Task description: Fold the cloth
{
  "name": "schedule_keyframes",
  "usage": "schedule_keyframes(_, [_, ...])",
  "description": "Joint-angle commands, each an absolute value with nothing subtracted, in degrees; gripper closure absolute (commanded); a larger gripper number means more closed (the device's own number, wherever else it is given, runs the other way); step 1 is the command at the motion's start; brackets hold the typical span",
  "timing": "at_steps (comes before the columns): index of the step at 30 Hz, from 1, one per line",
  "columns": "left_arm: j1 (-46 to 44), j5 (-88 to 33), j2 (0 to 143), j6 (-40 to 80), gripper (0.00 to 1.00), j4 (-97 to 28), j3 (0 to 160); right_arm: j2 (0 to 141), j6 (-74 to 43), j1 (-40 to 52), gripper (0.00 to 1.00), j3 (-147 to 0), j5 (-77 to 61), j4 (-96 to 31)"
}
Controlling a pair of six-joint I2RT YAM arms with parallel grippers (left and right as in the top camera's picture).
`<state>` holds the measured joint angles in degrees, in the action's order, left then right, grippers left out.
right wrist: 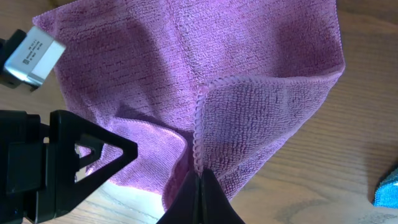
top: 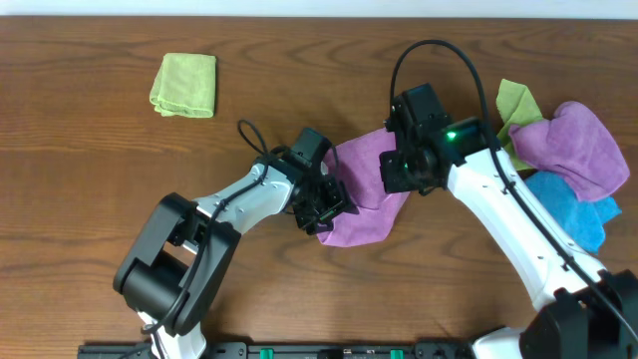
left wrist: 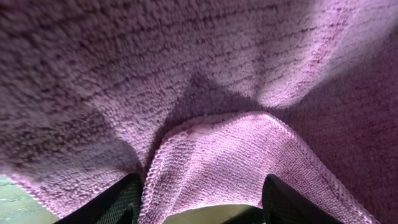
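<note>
I should next carry the cloth's hem outward and down with my right gripper to the cloth's far edge, which lies outward of the gripper, and release the hem.
The lilac cloth lies partly bunched on the wooden table, mid-table between both arms. My right gripper is at its right edge. In the right wrist view the fingers are shut on a stitched hem of the cloth, with a folded flap raised at the right. A silver, labelled part of my left gripper shows at its far left corner. My left gripper is at the cloth's left edge. In the left wrist view its fingers stand wide apart with a fold of cloth between them.
A folded lime-green cloth lies at the back left. A pile at the right holds another purple cloth, a lime-green one and a blue one. The blue one also shows in the right wrist view.
</note>
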<state>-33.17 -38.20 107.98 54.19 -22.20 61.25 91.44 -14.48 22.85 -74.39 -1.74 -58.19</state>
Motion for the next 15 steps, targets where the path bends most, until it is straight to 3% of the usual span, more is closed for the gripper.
schedule_keyframes(1, [-33.7,-37.9,109.0,54.5,0.37,-22.2,60.6,90.6,-15.2,23.3,0.98,-74.2,-2.0,-58.1])
schedule_keyframes(4, [-34.1,-38.0,110.7,54.5,0.4,-22.3,60.5,90.6,-15.2,23.3,0.99,-74.2,-2.0,-58.1])
schedule_keyframes(5, [-34.2,-38.8,111.9,54.5,0.46,-22.2,60.5,90.6,-15.2,23.3,0.98,-74.2,-2.0,-58.1])
schedule_keyframes(8, [-34.2,-40.1,113.0,54.4,0.77,-22.0,60.5,90.6,-15.2,23.3,0.98,-74.2,-2.0,-58.2])
schedule_keyframes(9, [-34.2,-40.2,113.0,54.4,0.94,-21.6,60.5,90.6,-15.2,23.3,0.99,-74.2,-2.0,-58.3])
schedule_keyframes(15, [-32.1,-41.6,110.8,51.9,0.94,-20.7,60.7,90.6,-15.2,23.3,0.98,-74.2,-2.0,-58.3])
